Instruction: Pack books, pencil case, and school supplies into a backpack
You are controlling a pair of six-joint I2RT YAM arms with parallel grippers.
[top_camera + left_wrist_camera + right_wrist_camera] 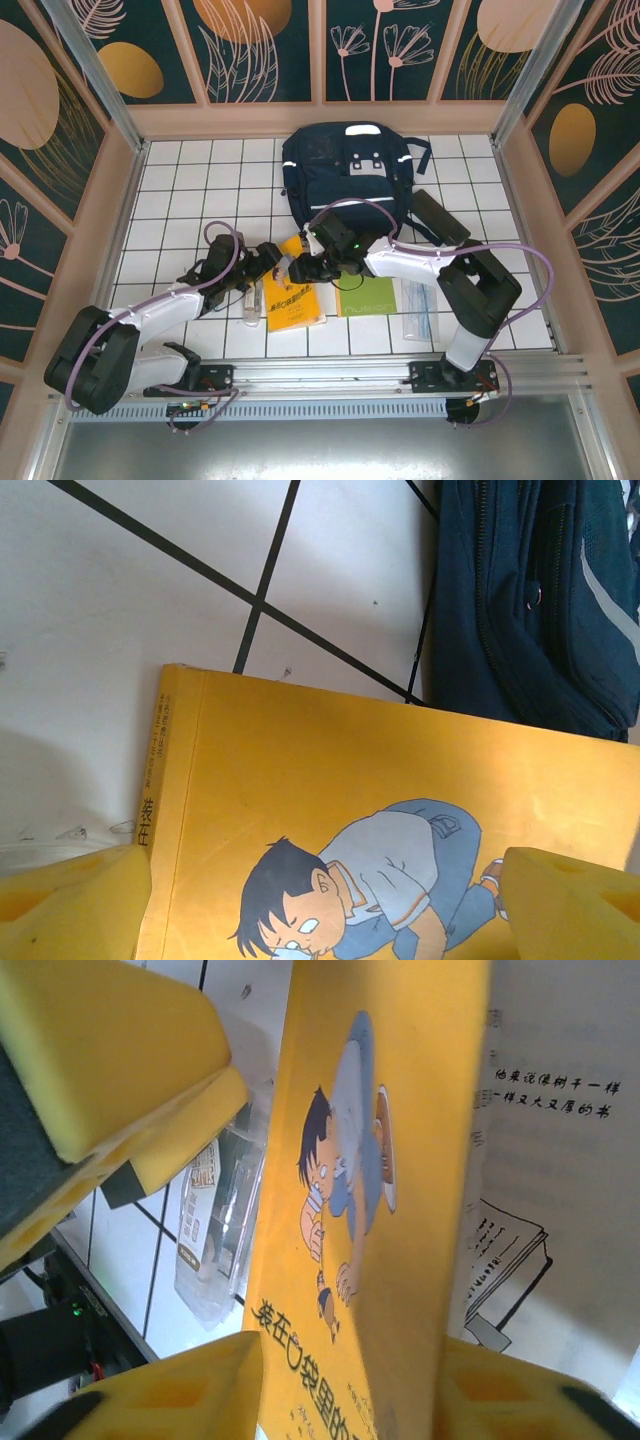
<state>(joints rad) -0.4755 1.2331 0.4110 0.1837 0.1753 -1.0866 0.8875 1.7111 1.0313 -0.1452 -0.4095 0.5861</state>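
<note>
Next, my left gripper will move outward and tilt up to bring its open fingers astride the yellow book's spine (157,765), because that lies by one finger, off the middle of the fingers' gap.
The navy backpack (345,165) lies at the back of the tiled table; its side shows in the left wrist view (540,590). In front of it lie the orange-yellow cartoon book (295,300) and the green book (367,296). My left gripper (262,262) hangs open over the yellow book (330,780), at its far left corner. My right gripper (303,268) is at that book's right edge. Its jaws (350,1390) stand apart, with the raised cover (380,1290) slanting across the gap and a printed page showing behind. A black pencil case (440,217) lies right of the backpack.
A clear tube-like packet (248,300) lies left of the yellow book, also seen from the right wrist (215,1230). The long clear sleeve (418,312) lies right of the green book. Wooden walls enclose the table, and a metal rail (400,375) runs along the near edge.
</note>
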